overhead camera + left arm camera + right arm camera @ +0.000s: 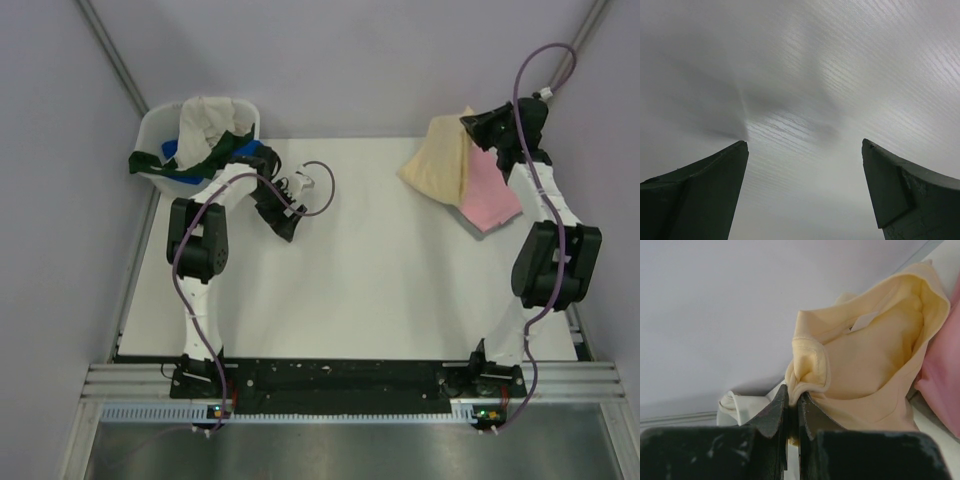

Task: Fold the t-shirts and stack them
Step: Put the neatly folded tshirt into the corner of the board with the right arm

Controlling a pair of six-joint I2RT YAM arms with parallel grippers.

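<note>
My right gripper will pull the bunched hem of the peach-yellow shirt to the right in the top view, across the pink shirt (494,192) (940,380), and let go of it, because that pink shirt is partly uncovered.
A pale peach-yellow t-shirt (437,160) lies partly over a pink t-shirt (487,192) at the table's far right. My right gripper (478,124) is shut on a bunched hem of the peach-yellow shirt (865,365), lifting its far edge; the pink shirt (940,380) shows to its right. My left gripper (296,192) is open and empty over bare table, its fingers (700,190) wide apart. A cream-white shirt (205,120), a dark green shirt (200,165) and a blue shirt (170,150) sit in the tub.
A white plastic tub (160,122) stands at the table's far left corner. The white table (380,290) runs between the arms. Grey walls enclose the back and sides. A metal rail (350,385) carries both arm bases at the near edge.
</note>
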